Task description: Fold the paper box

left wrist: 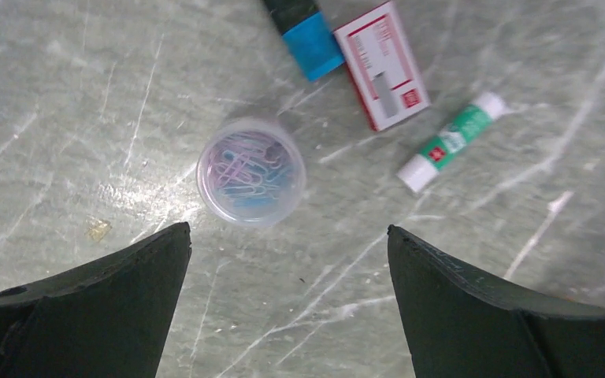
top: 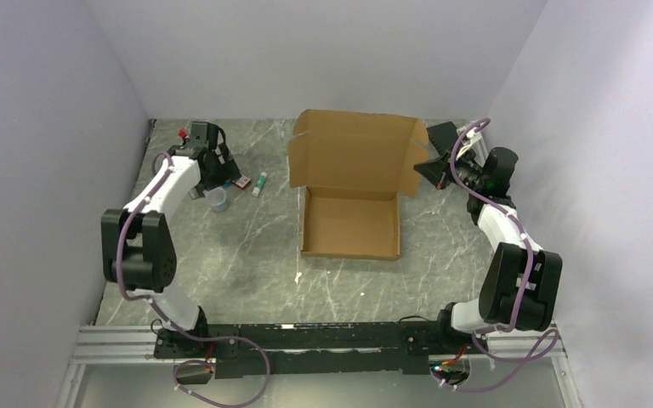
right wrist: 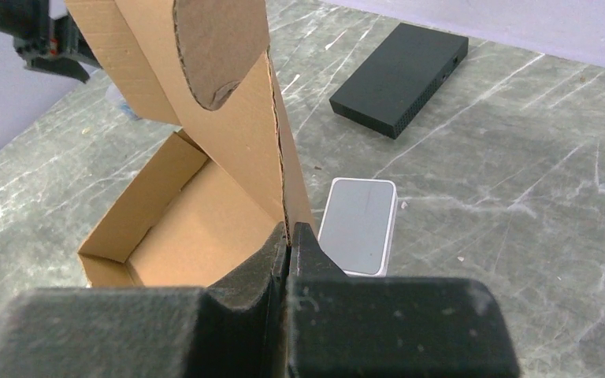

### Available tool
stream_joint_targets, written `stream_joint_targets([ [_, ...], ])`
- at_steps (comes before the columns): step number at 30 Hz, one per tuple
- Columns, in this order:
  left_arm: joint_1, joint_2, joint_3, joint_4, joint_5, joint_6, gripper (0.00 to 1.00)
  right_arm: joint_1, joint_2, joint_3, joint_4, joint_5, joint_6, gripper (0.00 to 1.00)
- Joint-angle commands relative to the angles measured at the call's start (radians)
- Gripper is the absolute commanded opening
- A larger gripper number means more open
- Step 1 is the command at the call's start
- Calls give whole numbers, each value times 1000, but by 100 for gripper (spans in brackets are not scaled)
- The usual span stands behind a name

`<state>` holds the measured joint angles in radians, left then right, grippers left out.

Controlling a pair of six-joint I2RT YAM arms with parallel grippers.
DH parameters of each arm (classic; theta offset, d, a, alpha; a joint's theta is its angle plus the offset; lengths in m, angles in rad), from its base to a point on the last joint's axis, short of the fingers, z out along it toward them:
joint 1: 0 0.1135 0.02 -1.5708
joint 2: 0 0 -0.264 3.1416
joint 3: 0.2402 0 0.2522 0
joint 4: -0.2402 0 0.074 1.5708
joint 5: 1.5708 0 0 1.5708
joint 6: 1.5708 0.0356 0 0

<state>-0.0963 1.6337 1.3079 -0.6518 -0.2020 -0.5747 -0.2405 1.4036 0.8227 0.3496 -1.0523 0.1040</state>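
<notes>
The left gripper will next lower its fingers, already open and empty, around the sides of the clear tub of paper clips, because the tub stands below the left gripper.
The paper box, brown corrugated cardboard, sits mid-table with its shallow tray formed and its lid standing up at the back. My right gripper is at the lid's right edge. In the right wrist view that gripper is shut on the thin edge of the lid's side flap, and the tray lies below to the left. My left gripper hovers far left of the box. In the left wrist view it is open over bare table, holding nothing.
Under the left gripper lie a clear tub of paper clips, a red-and-white small box, a glue stick and a blue item. A black slab and a white case lie right of the box.
</notes>
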Motion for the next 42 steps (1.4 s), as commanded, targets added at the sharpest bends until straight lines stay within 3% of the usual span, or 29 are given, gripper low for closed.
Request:
stream_joint_targets([
  [1,12,57,36,-103,-35,-36,99,-2,-1,1,75,-11,32,0],
  [8,107,172,54,-46,159,-36,97,2,22,6,77,-21,43,0],
  [14,170,251,85,-28,230,-39,89,10,23,6,75,-21,42,0],
  [32,187,239,89,-26,205,-38,78,37,38,7,63,-11,26,0],
  [35,187,248,97,-44,205,-36,71,37,38,8,61,-9,25,0],
  [38,186,237,93,-52,205,-36,59,37,38,9,58,-8,23,0],
  [42,185,168,60,-41,205,-40,28,38,37,9,58,-11,23,0],
])
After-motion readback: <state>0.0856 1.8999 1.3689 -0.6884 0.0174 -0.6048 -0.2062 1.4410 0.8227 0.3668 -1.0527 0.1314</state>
